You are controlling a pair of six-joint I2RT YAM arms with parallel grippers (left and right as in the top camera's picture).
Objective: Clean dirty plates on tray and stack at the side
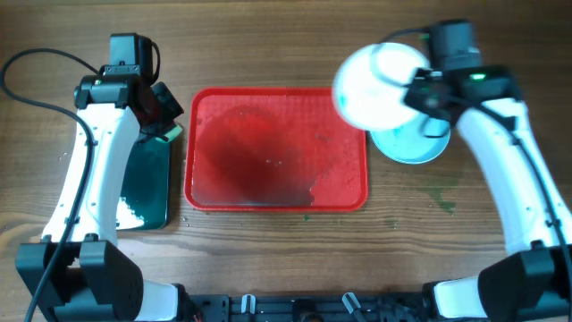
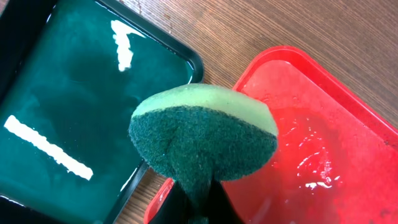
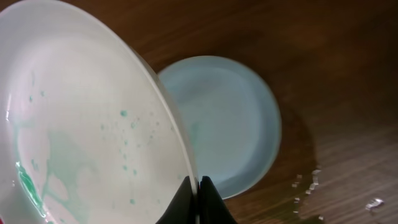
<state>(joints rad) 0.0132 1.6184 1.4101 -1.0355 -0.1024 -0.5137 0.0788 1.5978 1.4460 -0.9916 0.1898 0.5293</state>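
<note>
The white plate is still partly over the red tray's edge, so my right gripper next moves away from the tray and down onto the light blue plate.
My right gripper is shut on the rim of a white plate and holds it tilted in the air over the red tray's right edge. In the right wrist view the white plate shows faint teal smears and specks, pinched between my fingers. A light blue plate lies on the table to the right of the tray, also in the right wrist view. My left gripper is shut on a green sponge, between the black tray and the red tray.
A black tray of green water stands left of the red tray. The red tray is wet and holds no plates. Water drops lie on the wooden table near the light blue plate.
</note>
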